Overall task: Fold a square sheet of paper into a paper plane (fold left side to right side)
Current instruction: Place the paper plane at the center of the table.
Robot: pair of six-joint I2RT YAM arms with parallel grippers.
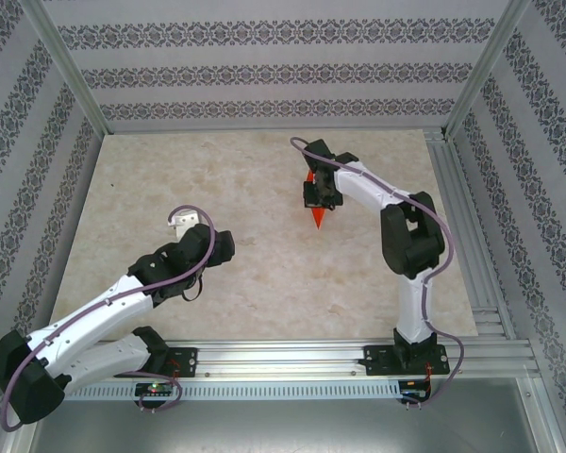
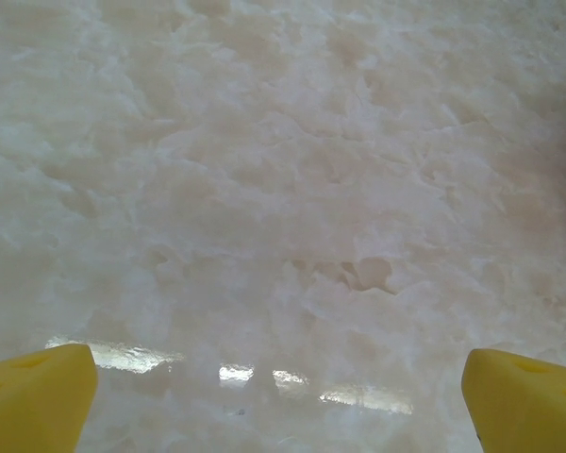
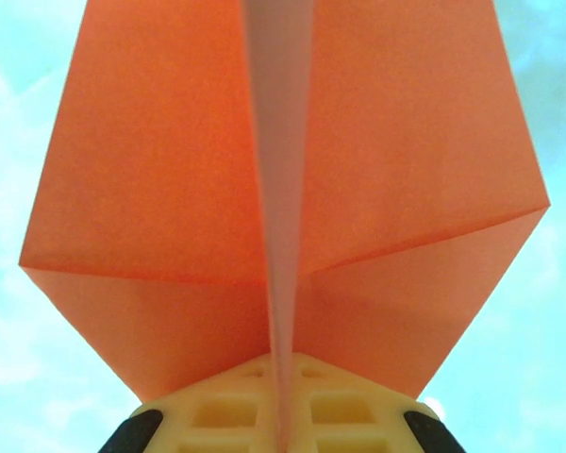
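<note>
I should move my right gripper down and slightly back and release the paper plane [image 1: 316,218] onto the bare marble, because that spot is below the gripper, nearer my base.
The square sheet of paper stands folded as a bright orange paper plane [image 1: 316,218], held above the marble table [image 1: 264,274] at the back centre with its pointed tip toward the near edge. My right gripper [image 1: 313,194] is shut on it. In the right wrist view the two orange wings [image 3: 160,179] spread to either side, and the pale centre fold runs down between the cream fingers [image 3: 226,406] of the right gripper [image 3: 281,382]. My left gripper [image 1: 187,224] hovers high over bare table at the left, open and holding nothing, its yellow fingertips [image 2: 38,396] far apart around the left gripper's gap [image 2: 283,401].
Aluminium rails [image 1: 472,236] border the table on the right and along the near edge [image 1: 292,363]. Patterned walls [image 1: 264,75] close in the back and sides. Bare marble lies between the two arms.
</note>
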